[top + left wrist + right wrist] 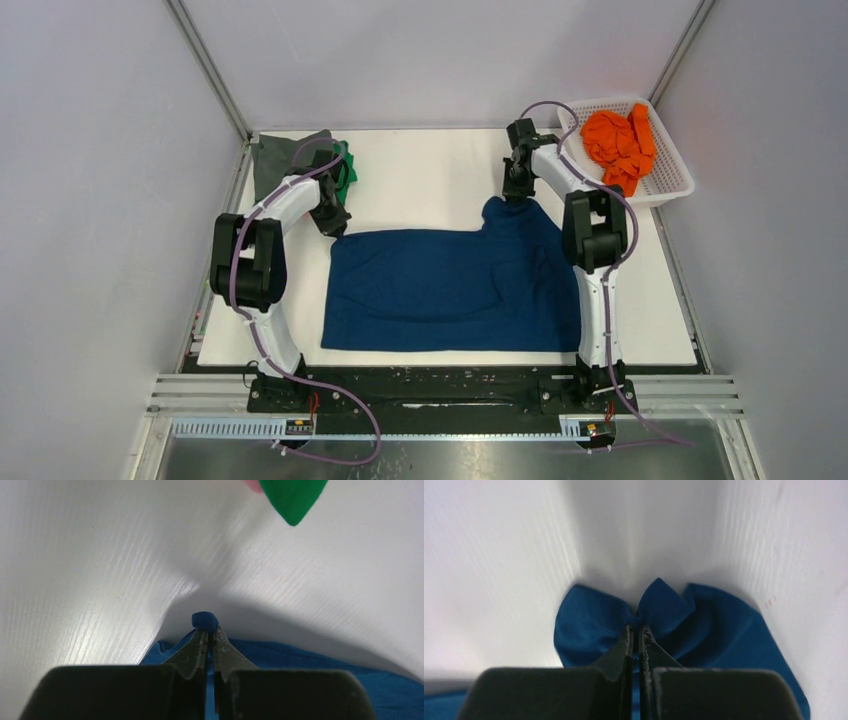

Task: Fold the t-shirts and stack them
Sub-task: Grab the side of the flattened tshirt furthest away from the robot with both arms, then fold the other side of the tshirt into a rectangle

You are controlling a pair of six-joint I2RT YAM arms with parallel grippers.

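Observation:
The dark blue t-shirt (450, 290) lies spread, so my right gripper should next carry its bunched corner back, releasing it over the t-shirt's near half, back from the gripper.
The dark blue t-shirt (450, 290) lies spread across the middle of the white table, plain side up. My left gripper (335, 222) is shut on its far left corner (204, 620). My right gripper (516, 192) is shut on its far right corner, which bunches round the jaws (659, 605). A grey t-shirt (275, 160) and a green t-shirt (347, 165) lie at the far left, behind my left arm; the green one shows in the left wrist view (292, 497) with a sliver of pink (252, 485) beside it. An orange t-shirt (620, 145) lies crumpled in the basket.
The white mesh basket (668, 185) stands at the far right corner of the table. The white table (430, 165) is bordered by grey walls on three sides and a black rail at the near edge.

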